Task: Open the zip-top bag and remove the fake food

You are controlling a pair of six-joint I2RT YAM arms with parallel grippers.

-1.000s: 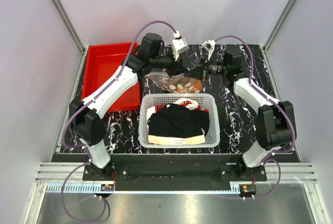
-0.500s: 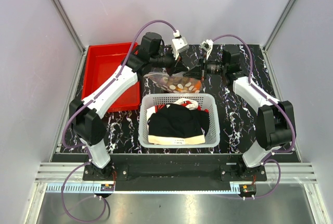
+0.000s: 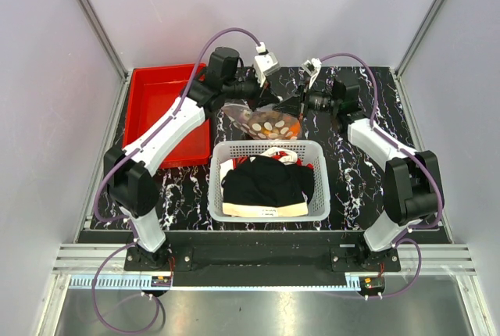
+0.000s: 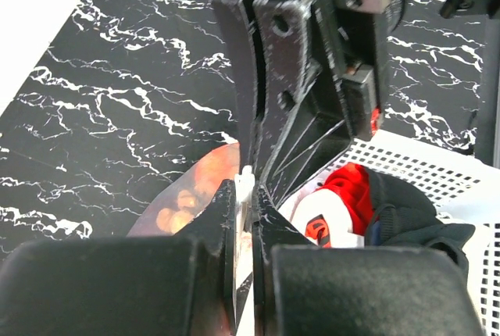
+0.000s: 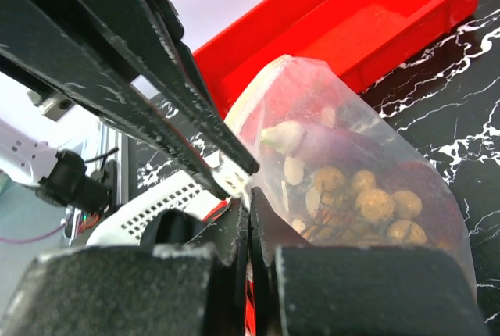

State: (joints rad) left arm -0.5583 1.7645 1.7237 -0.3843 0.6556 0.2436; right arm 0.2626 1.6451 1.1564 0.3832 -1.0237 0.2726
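The fingers of both grippers are close together at one end of the bag's top edge, so my left gripper needs to stay shut on the bag's zip [image 4: 244, 187] next and draw toward the red bin's edge, to its left in the top view; it's too early to let go.
The zip-top bag [image 3: 269, 123] hangs between my two grippers just behind the white mesh basket [image 3: 269, 151]. It holds the fake food [image 3: 272, 127]: pale discs, tan nut-like balls [image 5: 367, 199] and a purple piece. My left gripper [image 3: 272, 105] is shut on the bag's white zip strip [image 4: 244, 187]. My right gripper [image 3: 291, 108] faces it tip to tip and is shut on the bag's edge [image 5: 251, 195]. In the right wrist view the bag [image 5: 351, 156] bulges to the right of the jaws. Its mouth is hidden between the fingers.
The red bin [image 3: 160, 109] stands at the back left and also shows in the right wrist view [image 5: 351, 31]. The basket holds black and white clothes [image 3: 262, 184] with a red piece [image 4: 351, 191]. Grey walls enclose the black marbled table [image 3: 351, 164].
Both grippers have moved a little to the left and toward the back. The bag's left end has lifted and bunched toward the middle.
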